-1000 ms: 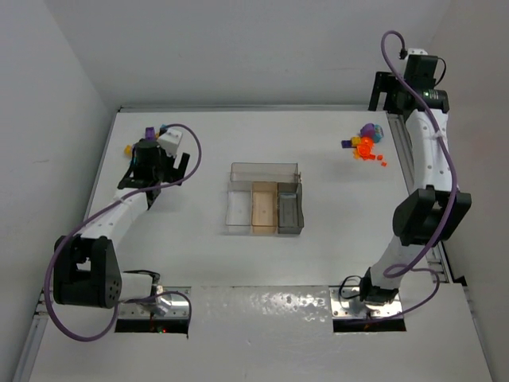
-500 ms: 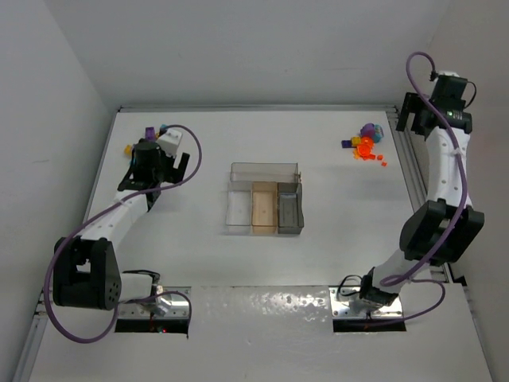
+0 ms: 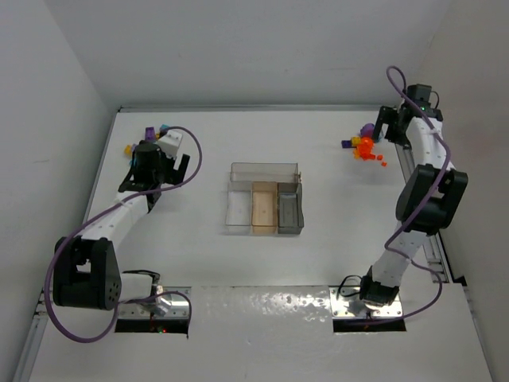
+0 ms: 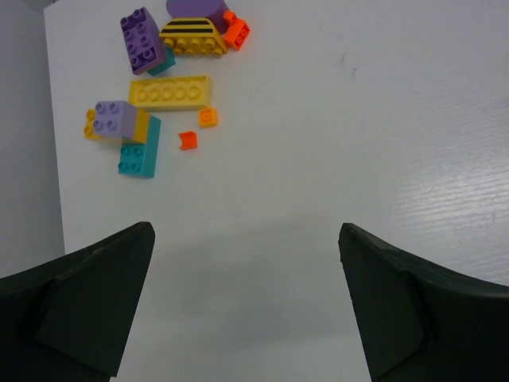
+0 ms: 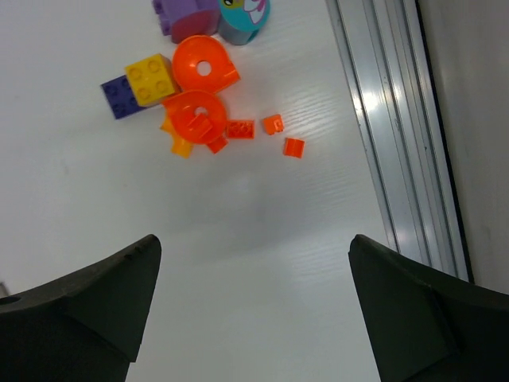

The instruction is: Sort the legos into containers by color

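The right gripper lowers and turns its open fingers around the small orange-red brick nearest the bar (image 3: 384,164) (image 5: 293,148) next. That brick lies below the gripper, clear of its neighbours.
One pile of legos (image 3: 147,134) lies at the far left. In the left wrist view it shows a long yellow brick (image 4: 170,91), a purple brick (image 4: 141,40), a teal brick (image 4: 139,155) and small orange bits (image 4: 188,140). My left gripper (image 3: 151,157) (image 4: 245,239) is open and empty, just short of that pile. A second pile (image 3: 364,146) lies at the far right, with round orange pieces (image 5: 204,68), a yellow brick (image 5: 151,78), a purple brick (image 5: 119,95) and small orange-red bricks (image 5: 293,147). My right gripper (image 3: 387,127) (image 5: 254,247) is open and empty beside it. The clear tray (image 3: 264,165) stands mid-table, with clear (image 3: 238,208), tan (image 3: 263,208) and grey (image 3: 289,208) sections, all apparently empty.
An aluminium rail (image 5: 390,119) runs along the table's right edge (image 3: 409,171), close to the right pile. White walls close in the table on the left, back and right. A teal printed piece (image 5: 242,16) sits at the far end of the right pile.
My right wrist swung out toward the right wall, then came back down to sit next to the right pile. My left arm has barely moved.
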Controlling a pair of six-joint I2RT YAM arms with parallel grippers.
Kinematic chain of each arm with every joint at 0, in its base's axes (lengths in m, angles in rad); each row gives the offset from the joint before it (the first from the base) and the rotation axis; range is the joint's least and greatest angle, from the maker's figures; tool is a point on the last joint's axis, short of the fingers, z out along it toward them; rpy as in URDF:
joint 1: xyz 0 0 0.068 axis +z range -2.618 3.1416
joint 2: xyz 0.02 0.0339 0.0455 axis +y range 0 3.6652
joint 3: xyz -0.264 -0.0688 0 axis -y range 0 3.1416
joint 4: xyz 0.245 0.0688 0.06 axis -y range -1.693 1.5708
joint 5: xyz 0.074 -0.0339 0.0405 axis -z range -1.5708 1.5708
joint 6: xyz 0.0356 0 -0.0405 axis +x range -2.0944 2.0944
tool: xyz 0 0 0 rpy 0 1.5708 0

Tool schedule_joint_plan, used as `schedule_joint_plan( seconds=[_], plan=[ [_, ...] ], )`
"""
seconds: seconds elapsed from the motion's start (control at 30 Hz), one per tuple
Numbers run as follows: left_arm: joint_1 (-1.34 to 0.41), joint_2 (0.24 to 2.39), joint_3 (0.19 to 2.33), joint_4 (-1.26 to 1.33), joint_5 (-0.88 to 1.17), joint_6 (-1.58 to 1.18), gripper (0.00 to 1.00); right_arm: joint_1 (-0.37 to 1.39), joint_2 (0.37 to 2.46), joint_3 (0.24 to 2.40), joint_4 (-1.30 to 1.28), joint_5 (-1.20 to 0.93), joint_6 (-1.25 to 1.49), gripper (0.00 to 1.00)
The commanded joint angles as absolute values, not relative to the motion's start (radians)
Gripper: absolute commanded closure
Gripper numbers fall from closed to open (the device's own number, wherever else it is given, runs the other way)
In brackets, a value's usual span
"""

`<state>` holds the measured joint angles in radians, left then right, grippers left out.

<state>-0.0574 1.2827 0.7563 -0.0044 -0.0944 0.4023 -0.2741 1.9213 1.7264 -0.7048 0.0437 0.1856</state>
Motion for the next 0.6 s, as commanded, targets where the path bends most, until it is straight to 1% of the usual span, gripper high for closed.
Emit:
schedule_joint_plan(
  seconds=[0.0, 0.13, 0.2, 0.23, 0.27, 0.3, 0.37, 0.43, 0.5, 0.57],
  plan=[
    [-0.057, 1.267, 0.755, 0.005, -0.092, 0.384, 0.0, -0.229, 1.917, 1.697, -0.562, 0.211, 0.235, 0.01],
    [-0.057, 1.29, 0.767, 0.002, -0.107, 0.383, 0.0, -0.227, 1.945, 1.596, -0.407, 0.238, 0.343, 0.01],
    [-0.057, 1.301, 0.778, -0.033, -0.123, 0.388, 0.0, -0.227, 2.005, 1.609, -0.4, 0.238, 0.377, 0.1],
    [-0.057, 1.314, 0.781, -0.035, -0.127, 0.39, 0.0, -0.229, 2.028, 1.638, -0.414, 0.262, 0.388, 0.17],
    [-0.057, 1.321, 0.793, -0.044, -0.133, 0.393, 0.0, -0.229, 2.067, 1.647, -0.414, 0.284, 0.405, 0.36],
    [-0.057, 1.336, 0.801, -0.049, -0.135, 0.393, 0.0, -0.229, 2.08, 1.654, -0.408, 0.31, 0.416, 0.44],
    [-0.057, 1.348, 0.819, -0.057, -0.144, 0.397, 0.0, -0.232, 2.103, 1.651, -0.393, 0.354, 0.451, 0.55],
    [-0.057, 1.367, 0.834, -0.06, -0.15, 0.4, 0.0, -0.247, 2.114, 1.641, -0.379, 0.344, 0.497, 0.55],
    [-0.057, 1.379, 0.841, -0.057, -0.16, 0.402, 0.0, -0.258, 2.126, 1.631, -0.362, 0.325, 0.554, 0.47],
    [-0.057, 1.396, 0.851, -0.057, -0.166, 0.403, 0.0, -0.261, 2.137, 1.625, -0.353, 0.347, 0.571, 0.45]
  ],
)
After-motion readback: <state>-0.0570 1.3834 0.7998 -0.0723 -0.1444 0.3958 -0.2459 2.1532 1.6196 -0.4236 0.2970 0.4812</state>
